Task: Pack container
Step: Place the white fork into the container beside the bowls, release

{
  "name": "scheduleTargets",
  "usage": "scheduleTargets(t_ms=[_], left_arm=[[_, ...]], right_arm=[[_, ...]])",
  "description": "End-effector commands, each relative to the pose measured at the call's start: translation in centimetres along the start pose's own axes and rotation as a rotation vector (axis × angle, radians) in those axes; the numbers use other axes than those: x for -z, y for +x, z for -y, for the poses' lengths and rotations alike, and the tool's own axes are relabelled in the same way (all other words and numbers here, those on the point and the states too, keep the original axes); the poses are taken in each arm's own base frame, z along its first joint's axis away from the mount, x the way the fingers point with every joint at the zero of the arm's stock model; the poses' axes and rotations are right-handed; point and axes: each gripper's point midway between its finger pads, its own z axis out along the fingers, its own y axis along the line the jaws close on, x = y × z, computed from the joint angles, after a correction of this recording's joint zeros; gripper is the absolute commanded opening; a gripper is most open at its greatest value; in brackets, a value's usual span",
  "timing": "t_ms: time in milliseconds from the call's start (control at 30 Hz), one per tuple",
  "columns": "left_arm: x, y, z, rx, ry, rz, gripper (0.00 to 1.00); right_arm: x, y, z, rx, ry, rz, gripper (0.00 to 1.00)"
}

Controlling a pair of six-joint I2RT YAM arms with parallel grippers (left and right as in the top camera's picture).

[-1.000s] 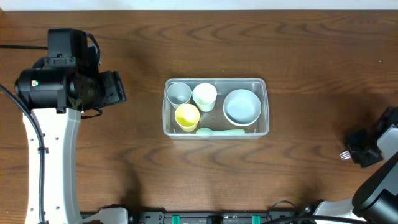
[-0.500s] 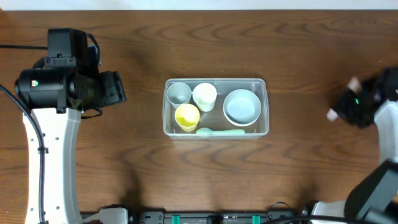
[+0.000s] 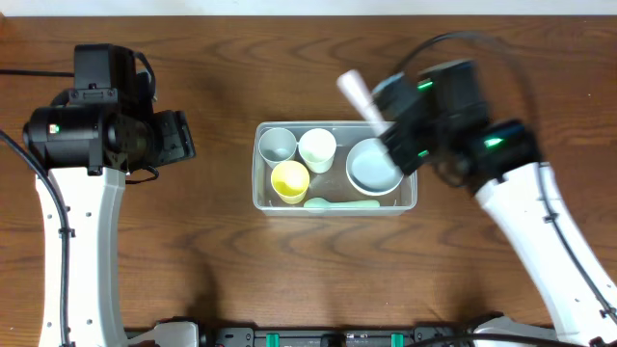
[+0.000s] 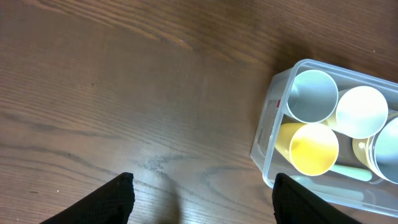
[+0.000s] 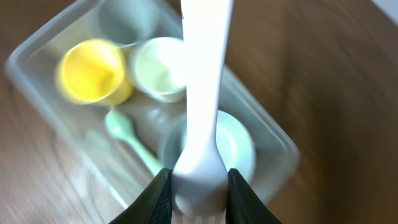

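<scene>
The container's bottom is bare beside the pale-green spoon [image 3: 342,203], so my right gripper should lower back and left in the overhead view and release the white utensil there.
The clear plastic container [image 3: 260,198] sits mid-table. It holds a grey-blue cup [image 3: 278,145], a white cup [image 3: 317,149], a yellow cup [image 3: 290,180], a pale-blue bowl [image 3: 374,166] and a pale-green spoon [image 3: 342,203]. My right gripper [image 3: 393,130] hovers over the container's right end, shut on a white plastic utensil [image 3: 359,94] whose handle points up and left. In the right wrist view the utensil [image 5: 205,74] runs over the bowl [image 5: 239,146], held in the jaws [image 5: 198,190]. My left gripper [image 3: 183,135] is open and empty, left of the container [image 4: 267,134].
The wooden table [image 3: 222,260] surrounds the container. The left arm's white link [image 3: 82,251] runs down the left side. The right arm [image 3: 540,231] reaches in from the lower right. A black cable [image 3: 29,69] lies at the far left.
My right arm has swung from the table's right edge to above the container's right end, carrying the white utensil. The left arm has not moved.
</scene>
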Motion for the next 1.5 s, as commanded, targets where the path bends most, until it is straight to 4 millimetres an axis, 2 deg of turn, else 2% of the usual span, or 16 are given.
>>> scheduleTargets(t_ms=[0,67,167,400,633,700,900,967,1033,1067,1200,1467], left_arm=[[-0.4,0.2,-0.2,0.007,-0.007,-0.018,0.72],[-0.4,0.2,-0.2,0.007,-0.007,-0.018,0.72],[-0.4,0.2,-0.2,0.007,-0.007,-0.018,0.72],[-0.4,0.2,-0.2,0.007,-0.007,-0.017,0.72],[-0.4,0.2,-0.2,0.007,-0.007,-0.018,0.72],[-0.4,0.2,-0.2,0.007,-0.007,-0.018,0.72],[-0.4,0.2,-0.2,0.007,-0.007,-0.017,0.72],[-0.4,0.2,-0.2,0.007,-0.007,-0.017,0.72],[-0.4,0.2,-0.2,0.007,-0.007,-0.017,0.72],[-0.4,0.2,-0.2,0.007,-0.007,-0.017,0.72],[-0.4,0.2,-0.2,0.007,-0.007,-0.017,0.72],[-0.4,0.2,-0.2,0.007,-0.007,-0.018,0.72]], right_arm=[[-1.3,-0.4,-2.6,0.312,0.002,-0.044,0.01],[-2.2,-0.3,-4.4,0.401,-0.032,-0.062,0.01],[-3.4,0.2,-5.5,0.451,-0.067,-0.100,0.01],[-6.5,4.2,-6.2,0.547,-0.173,-0.282,0.01],[-8.4,5.9,-6.3,0.537,-0.211,-0.361,0.03],[-8.5,6.1,-6.3,0.533,-0.215,-0.370,0.13],[-8.5,6.1,-6.3,0.531,-0.215,-0.371,0.30],[-8.5,6.1,-6.3,0.530,-0.215,-0.372,0.43],[-8.5,6.1,-6.3,0.530,-0.215,-0.372,0.47],[-8.5,6.1,-6.3,0.530,-0.215,-0.372,0.51],[-8.5,6.1,-6.3,0.530,-0.215,-0.371,0.56],[-8.6,6.0,-6.3,0.531,-0.211,-0.365,0.58]])
